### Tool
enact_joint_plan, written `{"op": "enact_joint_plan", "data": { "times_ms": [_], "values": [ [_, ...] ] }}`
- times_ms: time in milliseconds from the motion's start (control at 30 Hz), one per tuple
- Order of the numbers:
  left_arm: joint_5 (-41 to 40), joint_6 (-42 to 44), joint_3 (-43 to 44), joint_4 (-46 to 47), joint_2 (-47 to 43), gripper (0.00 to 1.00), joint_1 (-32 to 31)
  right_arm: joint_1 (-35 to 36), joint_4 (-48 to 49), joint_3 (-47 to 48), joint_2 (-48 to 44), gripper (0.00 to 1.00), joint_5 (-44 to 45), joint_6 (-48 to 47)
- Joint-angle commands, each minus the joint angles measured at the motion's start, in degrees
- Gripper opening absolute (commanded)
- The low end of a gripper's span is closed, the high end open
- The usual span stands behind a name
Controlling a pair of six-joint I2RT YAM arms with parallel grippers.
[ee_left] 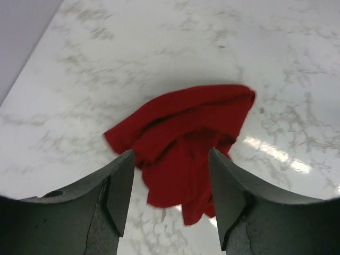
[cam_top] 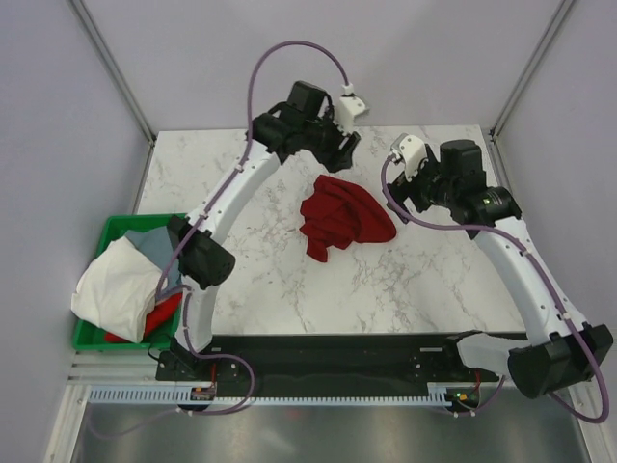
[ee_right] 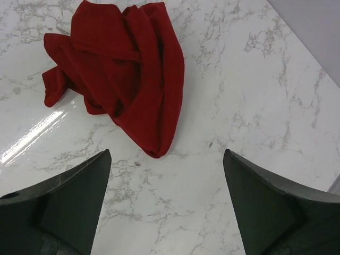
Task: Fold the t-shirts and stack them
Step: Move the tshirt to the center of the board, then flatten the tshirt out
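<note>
My right gripper should next move outward and down, to the left in the top view, to the far edge of the dark red t-shirt.
A dark red t-shirt (cam_top: 342, 216) lies crumpled in a heap on the marble table; it also shows in the left wrist view (ee_left: 183, 143) and the right wrist view (ee_right: 119, 69). My left gripper (cam_top: 337, 152) hangs open and empty just behind the heap, above it (ee_left: 171, 183). My right gripper (cam_top: 413, 188) is open and empty to the right of the heap, over bare marble (ee_right: 166, 180). A white t-shirt (cam_top: 118, 287), a grey one (cam_top: 154, 241) and a red one (cam_top: 159, 313) lie in and over the green bin.
The green plastic bin (cam_top: 114, 227) stands at the table's left edge beside the left arm's base. A black rail (cam_top: 337, 352) runs along the near edge. Grey walls close in the back and sides.
</note>
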Motion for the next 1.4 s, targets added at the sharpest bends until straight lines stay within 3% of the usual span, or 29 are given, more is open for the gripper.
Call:
{"op": "enact_joint_plan", "data": {
  "times_ms": [0, 133, 233, 467, 700, 933, 1067, 1200, 1300, 1367],
  "values": [
    [-9.8, -4.98, -5.97, 2.77, -9.25, 0.65, 9.2, -0.02, 3.97, 3.8, 5.06, 0.94, -3.74, 1.93],
    [-4.12, -7.88, -18.0, 2.42, -16.8, 0.63, 22.01, 0.6, 6.26, 9.16, 17.07, 0.9, -4.71, 5.35],
    [2.04, -8.24, -28.46, 2.06, -22.52, 0.62, 26.96, 1.21, 6.44, 16.27, 27.44, 0.85, -5.06, 7.46],
    [8.99, -9.03, -49.2, 3.29, -33.25, 0.61, 27.94, 2.71, 6.09, 38.68, 48.91, 0.72, -8.92, 9.58],
    [7.15, -8.06, -53.98, 3.38, -37.13, 0.61, 30.31, 3.76, 7.67, 46.87, 62.36, 0.68, -10.33, 10.89],
    [6.1, -7.8, -55.29, 3.29, -37.05, 0.61, 33.04, 4.2, 7.85, 47.49, 66.95, 0.65, -11.74, 11.69],
    [5.75, -7.63, -55.38, 3.03, -37.22, 0.61, 34.26, 4.29, 8.55, 48.72, 69.75, 0.58, -11.13, 12.3],
    [5.57, -7.54, -55.82, 2.94, -37.75, 0.61, 35.23, 4.29, 9.34, 50.04, 70.47, 0.34, -10.34, 12.74],
    [6.1, -7.8, -56.0, 3.21, -37.84, 0.61, 35.41, 4.47, 9.87, 50.21, 68.45, 0.05, -9.72, 12.66],
    [6.8, -7.89, -55.91, 3.9, -37.4, 0.61, 35.41, 4.99, 9.61, 50.13, 64.87, 0.0, -8.85, 9.94]
  ]
}}
